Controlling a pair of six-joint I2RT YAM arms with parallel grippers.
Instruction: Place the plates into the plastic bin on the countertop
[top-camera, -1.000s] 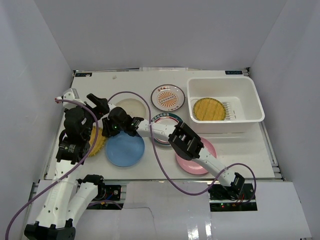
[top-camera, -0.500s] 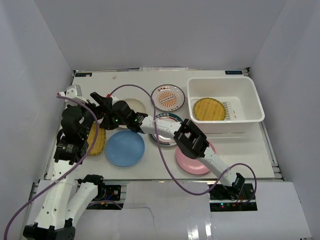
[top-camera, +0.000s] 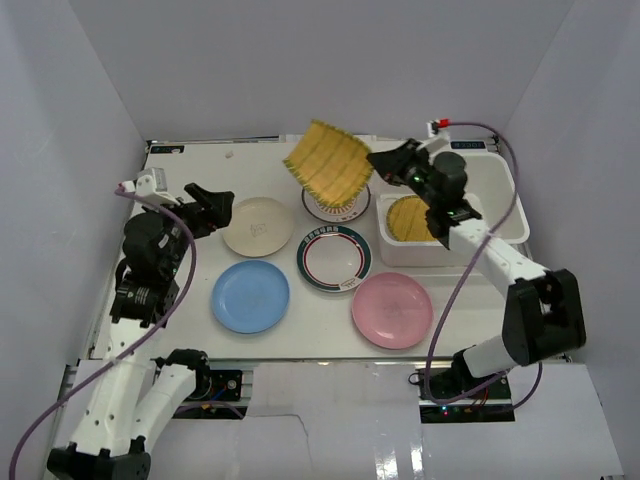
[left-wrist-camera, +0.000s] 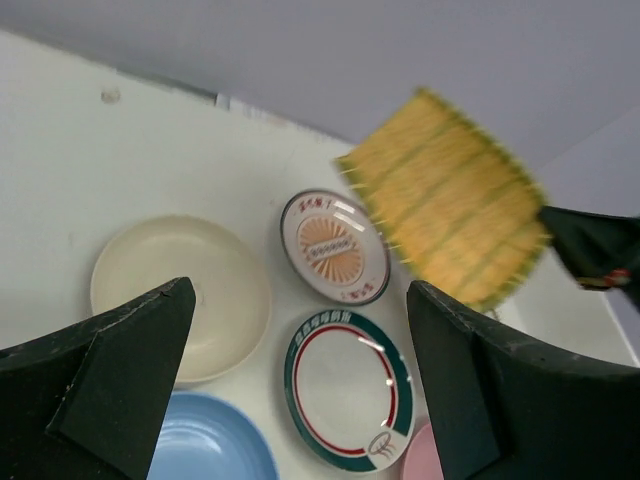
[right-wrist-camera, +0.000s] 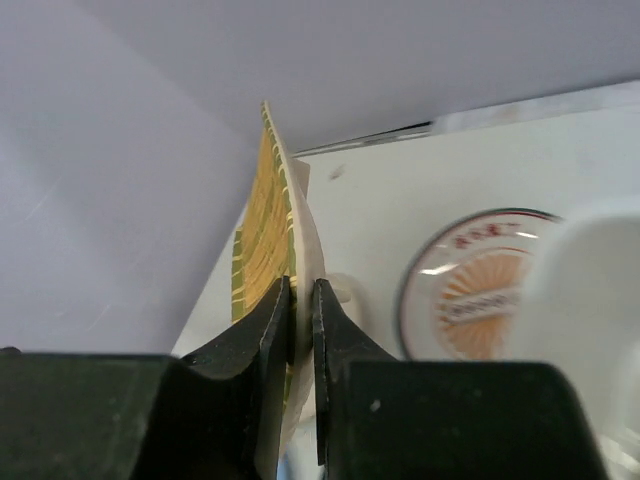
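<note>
My right gripper carries the held plate to its right in the top view next, then lowers and releases it, since the bin's inside lies below that way.
My right gripper (top-camera: 380, 163) (right-wrist-camera: 302, 300) is shut on the rim of a yellow woven plate (top-camera: 328, 163) (right-wrist-camera: 262, 230) (left-wrist-camera: 445, 205), held tilted in the air above the orange-sunburst plate (top-camera: 335, 207) (left-wrist-camera: 335, 247), just left of the plastic bin (top-camera: 400, 252). A second yellow plate (top-camera: 408, 218) lies in the bin. On the countertop (top-camera: 300, 335) rest cream (top-camera: 258, 226), green-rimmed (top-camera: 335, 258), blue (top-camera: 250, 296) and pink (top-camera: 392, 310) plates. My left gripper (top-camera: 205, 205) (left-wrist-camera: 300, 340) hangs open and empty above the table's left side, near the cream plate.
White walls close in the table on the left, back and right. The right arm's forearm (top-camera: 490, 250) crosses over the bin's front right part. A purple cable (top-camera: 445, 300) loops down from that arm past the pink plate.
The right arm has swung from the table's left side to the back right, lifting the yellow woven plate from beside the blue plate into the air. The left arm barely moved.
</note>
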